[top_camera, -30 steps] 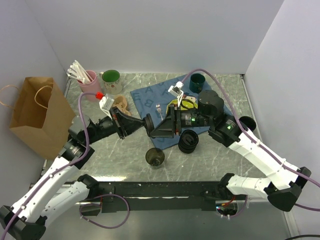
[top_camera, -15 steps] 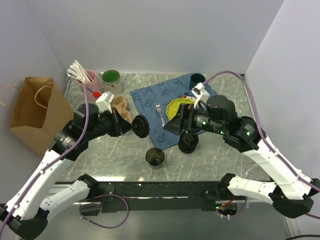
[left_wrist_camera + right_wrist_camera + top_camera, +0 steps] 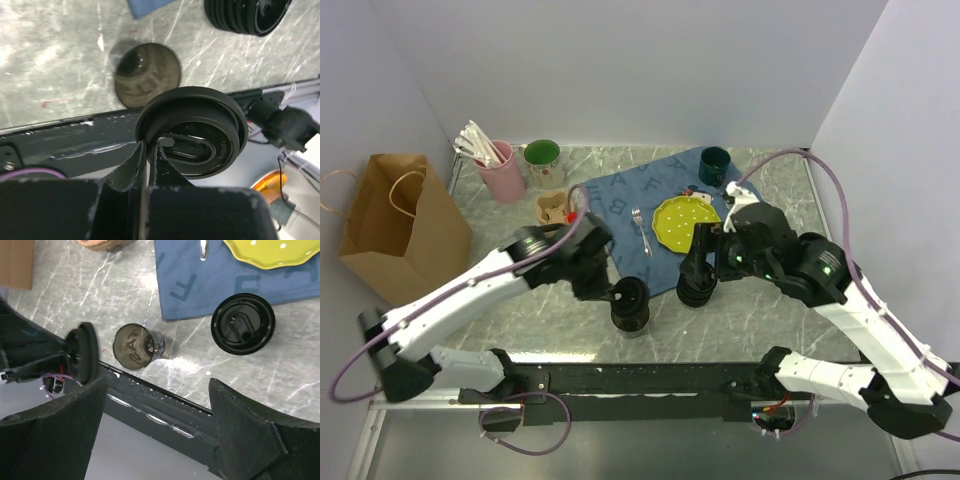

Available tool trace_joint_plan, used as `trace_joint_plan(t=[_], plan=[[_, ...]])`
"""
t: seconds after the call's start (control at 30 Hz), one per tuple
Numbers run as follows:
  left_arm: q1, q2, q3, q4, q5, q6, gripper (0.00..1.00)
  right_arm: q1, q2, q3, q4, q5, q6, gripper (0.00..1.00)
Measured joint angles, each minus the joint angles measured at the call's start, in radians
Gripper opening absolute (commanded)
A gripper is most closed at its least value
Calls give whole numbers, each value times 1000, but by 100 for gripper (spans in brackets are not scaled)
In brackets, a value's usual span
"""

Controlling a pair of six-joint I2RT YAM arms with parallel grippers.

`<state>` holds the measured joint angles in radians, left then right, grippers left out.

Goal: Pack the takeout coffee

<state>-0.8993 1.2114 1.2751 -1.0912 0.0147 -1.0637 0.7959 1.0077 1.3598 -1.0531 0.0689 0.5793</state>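
Observation:
The lid is on edge and the dark cup lidless, so next I will tilt my left gripper to level it, lower it onto the cup's open rim (image 3: pixel 631 318) (image 3: pixel 148 75) and release.
My left gripper (image 3: pixel 616 289) is shut on the rim of a black lid (image 3: pixel 200 135). It holds the lid on edge just above an open, lidless dark cup (image 3: pixel 630 318) near the table's front edge. That cup also shows in the left wrist view (image 3: pixel 147 75) and in the right wrist view (image 3: pixel 132 346). A second black ribbed cup (image 3: pixel 697 288) with its lid on stands to the right, at the blue cloth's edge. It also shows in the right wrist view (image 3: pixel 243 323). My right gripper (image 3: pixel 702 255) is open and empty above and just behind it.
A brown paper bag (image 3: pixel 395 225) stands open at the far left. A tan cup carrier (image 3: pixel 554 207), a pink cup of white sticks (image 3: pixel 503 172) and a green cup (image 3: pixel 542 156) stand at the back left. A blue cloth (image 3: pixel 620 195) holds a yellow plate (image 3: pixel 685 215), a fork (image 3: pixel 640 228) and a dark green mug (image 3: pixel 713 163).
My left gripper has carried the lid from mid-table forward and down over the open cup. My right gripper has drawn back to the right, over the lidded cup.

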Motion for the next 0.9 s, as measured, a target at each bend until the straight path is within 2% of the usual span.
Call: trace_joint_plan(t=[0.3, 0.43, 0.9], plan=[[-153, 275, 214, -127, -147, -151, 1, 0, -201, -123, -8, -2, -31, 91], [-184, 367, 270, -184, -188, -186, 1, 0, -227, -138, -12, -2, -50, 91], [-186, 381, 232, -239, -226, -215, 1, 0, -246, -158, -16, -4, -80, 91]])
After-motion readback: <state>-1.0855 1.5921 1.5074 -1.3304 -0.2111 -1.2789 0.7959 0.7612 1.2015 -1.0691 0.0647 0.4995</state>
